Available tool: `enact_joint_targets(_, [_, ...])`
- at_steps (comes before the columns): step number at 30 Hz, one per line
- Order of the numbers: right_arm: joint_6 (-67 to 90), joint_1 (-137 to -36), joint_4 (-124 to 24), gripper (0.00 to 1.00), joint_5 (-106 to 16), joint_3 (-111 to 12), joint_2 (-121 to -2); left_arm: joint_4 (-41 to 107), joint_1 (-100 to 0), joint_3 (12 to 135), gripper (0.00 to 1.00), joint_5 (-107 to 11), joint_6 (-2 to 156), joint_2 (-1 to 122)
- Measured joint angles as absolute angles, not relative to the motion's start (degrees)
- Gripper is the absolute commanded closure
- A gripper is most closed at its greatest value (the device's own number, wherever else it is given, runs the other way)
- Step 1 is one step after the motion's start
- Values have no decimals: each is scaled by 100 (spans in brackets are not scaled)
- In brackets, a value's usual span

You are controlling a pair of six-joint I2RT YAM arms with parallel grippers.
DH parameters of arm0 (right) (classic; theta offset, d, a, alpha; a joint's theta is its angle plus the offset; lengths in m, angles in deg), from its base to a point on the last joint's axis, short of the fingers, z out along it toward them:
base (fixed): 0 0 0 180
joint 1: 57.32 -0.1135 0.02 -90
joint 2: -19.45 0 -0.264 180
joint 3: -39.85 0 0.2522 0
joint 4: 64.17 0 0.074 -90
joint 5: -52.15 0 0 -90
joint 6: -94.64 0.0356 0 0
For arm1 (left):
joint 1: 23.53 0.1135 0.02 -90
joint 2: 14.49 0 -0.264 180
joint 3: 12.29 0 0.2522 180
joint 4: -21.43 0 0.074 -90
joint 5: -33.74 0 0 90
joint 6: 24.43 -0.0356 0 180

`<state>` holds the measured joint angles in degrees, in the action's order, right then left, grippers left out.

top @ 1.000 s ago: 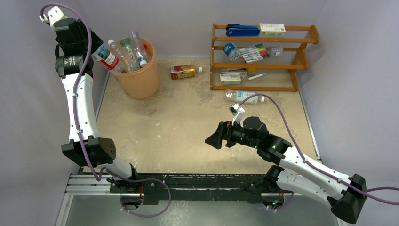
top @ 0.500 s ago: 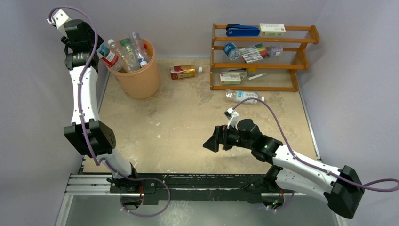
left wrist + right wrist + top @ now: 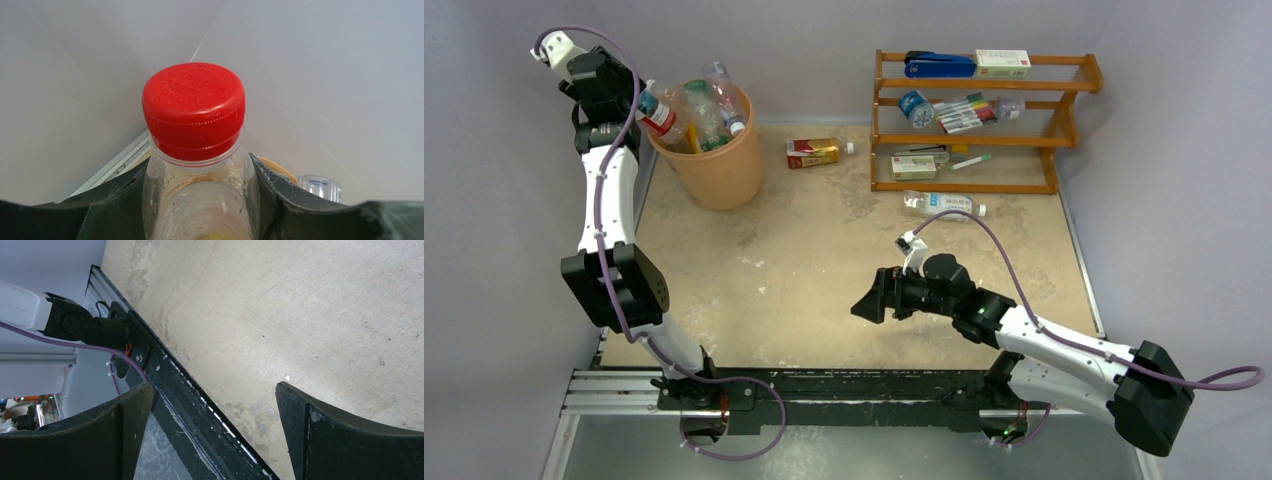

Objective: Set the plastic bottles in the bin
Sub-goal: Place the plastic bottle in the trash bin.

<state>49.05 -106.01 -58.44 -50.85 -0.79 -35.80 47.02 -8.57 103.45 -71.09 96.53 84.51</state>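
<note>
My left gripper needs to tip downward and lower the bottle toward the bin's rim (image 3: pixel 278 168).
My left gripper (image 3: pixel 636 100) is shut on a clear bottle with a red cap (image 3: pixel 194 111) and red label (image 3: pixel 655 110). It holds the bottle tilted at the left rim of the peach-orange bin (image 3: pixel 721 175), high at the back left. In the left wrist view the fingers (image 3: pixel 117 202) clamp the bottle's shoulder, and the bin's rim (image 3: pixel 278 168) shows behind. Several bottles (image 3: pixel 709 110) stand inside the bin. A red-and-gold boxy bottle (image 3: pixel 813 152) lies right of the bin. A clear blue-labelled bottle (image 3: pixel 942 205) lies before the rack. My right gripper (image 3: pixel 870 301) hangs open and holds nothing, over mid-table.
A wooden rack (image 3: pixel 1064 130) with markers, boxes and a stapler stands at the back right. Grey walls close in on the left, back and right. The black base rail (image 3: pixel 200 405) runs along the near edge, nearer than my right gripper's fingers.
My left arm has swung the held bottle down and right, onto the bin's left rim, and the bottles inside have shifted. My right arm has drifted slightly left, still open.
</note>
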Motion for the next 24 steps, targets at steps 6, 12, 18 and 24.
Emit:
enact_joint_targets(6, [4953, -10601, -5949, 5, -5087, -66, -3580, 4245, -857, 10146, 55, -6971, 9723, 8451])
enact_joint_targets(12, [4999, -10601, -6030, 5, -5091, -13, -3578, 4018, -857, 9984, 51, -6678, 9817, 8417])
enact_joint_targets(18, [5058, -10601, -6113, 5, -5107, 76, -3575, 4256, -868, 9586, 51, -6403, 9937, 8239])
enact_joint_targets(24, [5095, -10601, -6146, 5, -5111, 175, -3523, 4562, -860, 9271, 49, -6250, 10000, 8233])
